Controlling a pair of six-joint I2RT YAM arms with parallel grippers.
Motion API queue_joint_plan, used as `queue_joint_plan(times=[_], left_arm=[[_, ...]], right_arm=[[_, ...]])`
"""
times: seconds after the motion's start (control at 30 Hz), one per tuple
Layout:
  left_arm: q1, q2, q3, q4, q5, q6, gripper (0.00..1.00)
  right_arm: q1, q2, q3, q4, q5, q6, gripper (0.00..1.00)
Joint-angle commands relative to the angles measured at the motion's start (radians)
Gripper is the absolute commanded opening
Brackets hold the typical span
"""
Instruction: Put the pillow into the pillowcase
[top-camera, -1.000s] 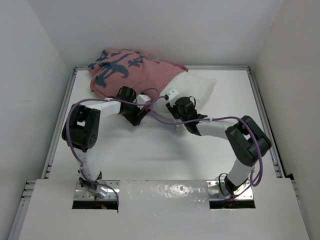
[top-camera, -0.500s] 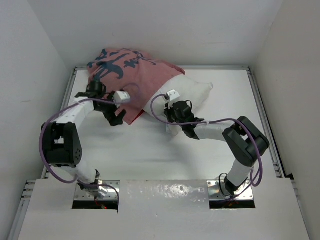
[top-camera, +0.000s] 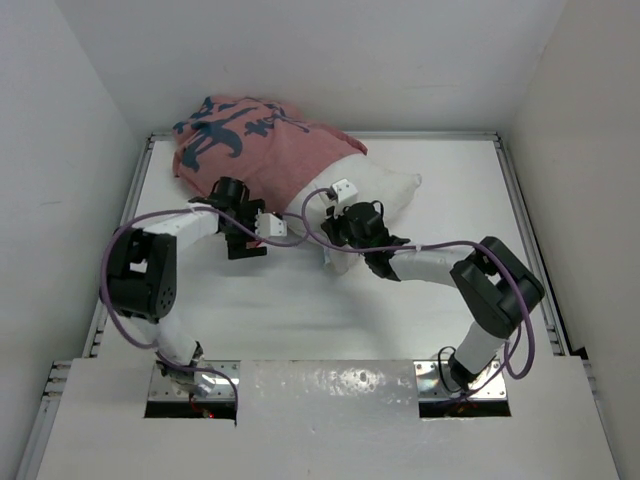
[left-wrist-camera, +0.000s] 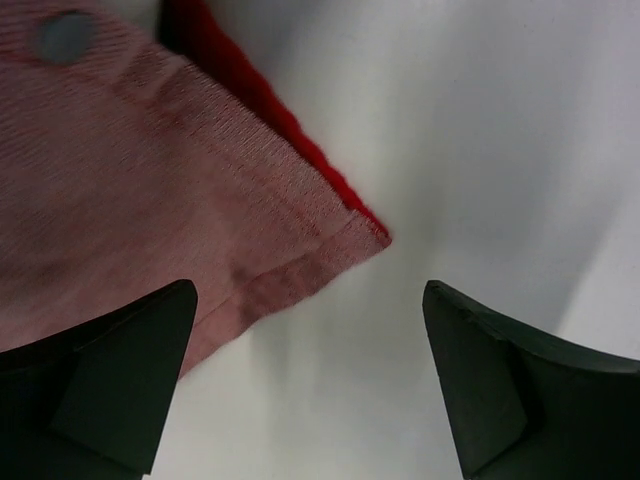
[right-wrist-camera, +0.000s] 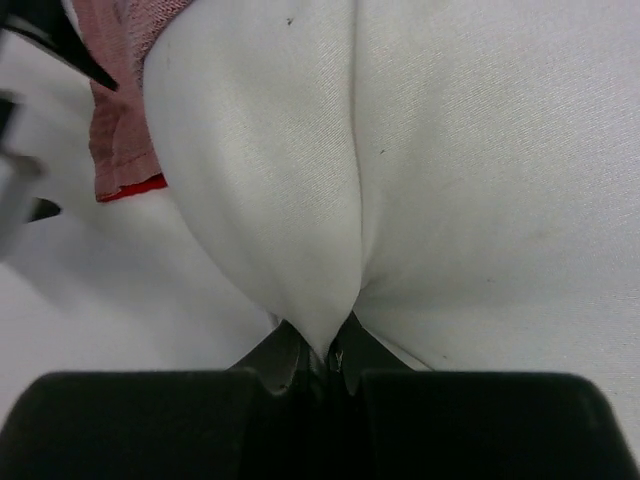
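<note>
The robot's left gripper should next come down around the pillowcase's hem corner, which sticks out below between its open fingers, and then close on it.
The white pillow (top-camera: 385, 192) lies at the back middle of the table, its left part inside the red pillowcase (top-camera: 270, 150). My right gripper (top-camera: 338, 232) is at the pillow's near side. Seen from the right wrist, this gripper (right-wrist-camera: 330, 355) is shut on a pinched fold of the pillow (right-wrist-camera: 420, 150), with the pillowcase's hem (right-wrist-camera: 120, 140) just to the left. My left gripper (top-camera: 248, 245) hangs by the pillowcase's near edge. In the left wrist view it (left-wrist-camera: 308, 300) is open over the table, with a pillowcase corner (left-wrist-camera: 150, 180) sticking out between its fingers.
White walls close in the table on three sides. Metal rails (top-camera: 120, 260) run along its left and right edges. Purple cables (top-camera: 300, 235) loop between the two wrists. Bare table surface (top-camera: 320, 310) lies between the cloth and the arm bases.
My right gripper has shut on the pillow's fold and nudged the pillow leftward. My left gripper let go, opened wide, swung out left, then came back to the pillowcase's near corner.
</note>
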Motion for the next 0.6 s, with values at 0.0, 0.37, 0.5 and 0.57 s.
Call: queue_joint_plan(times=[0.0, 0.37, 0.5, 0.57], left_arm=[[-0.009, 0.111, 0.086, -0.031, -0.013, 0.017, 0.95], [-0.034, 0.277, 0.105, -0.104, -0.052, 0.126, 0.68], [-0.026, 0.337, 0.203, -0.173, 0.034, 0.018, 0.00], [-0.012, 0.293, 0.216, -0.191, 0.147, -0.019, 0.00]], right_arm=[[0.011, -0.066, -0.019, 0.071, -0.088, -0.003, 0.00], [0.013, -0.087, -0.024, 0.086, -0.039, -0.035, 0.00], [0.011, -0.087, -0.014, 0.069, -0.026, -0.036, 0.00], [0.013, -0.087, -0.002, 0.036, -0.033, -0.052, 0.00]])
